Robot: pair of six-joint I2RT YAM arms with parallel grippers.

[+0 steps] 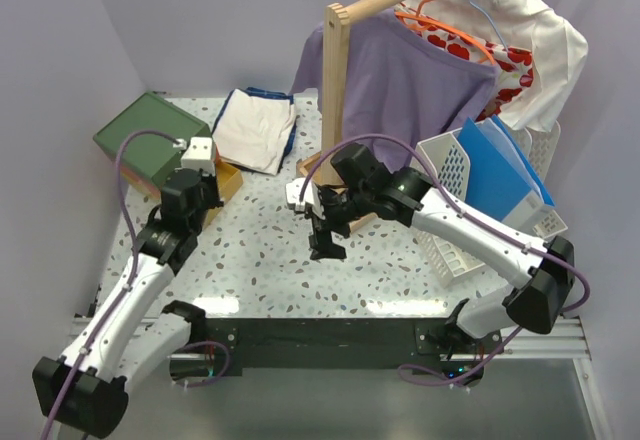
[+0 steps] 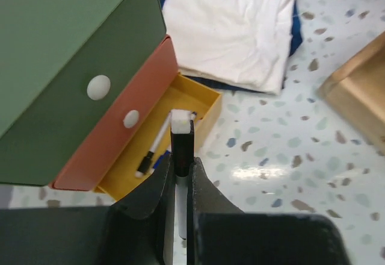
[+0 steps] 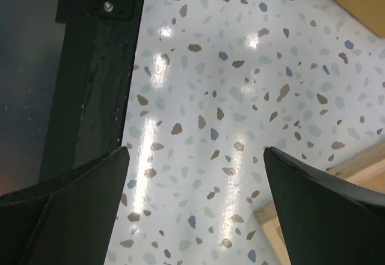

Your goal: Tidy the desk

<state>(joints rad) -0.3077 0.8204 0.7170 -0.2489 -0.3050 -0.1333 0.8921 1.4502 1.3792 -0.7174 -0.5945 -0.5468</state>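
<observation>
My left gripper lowers toward the open yellow drawer's bottom next, beside the red drawer front, and releases the marker, since another marker already lies there.
The desk is a glossy white terrazzo top. My left gripper is shut on a marker with a black cap and white body, held upright over the front corner of an open yellow drawer. That drawer belongs to the green drawer box and holds another black-and-white marker. In the top view the left gripper is at the drawer. My right gripper is open and empty above the bare desk middle; the right wrist view shows its jaws wide apart over the speckled top.
A folded white cloth lies on a blue one at the back. A wooden clothes rack holds a purple shirt and a white-and-red one. A white basket with blue folders stands at the right. The black front rail runs along the near edge.
</observation>
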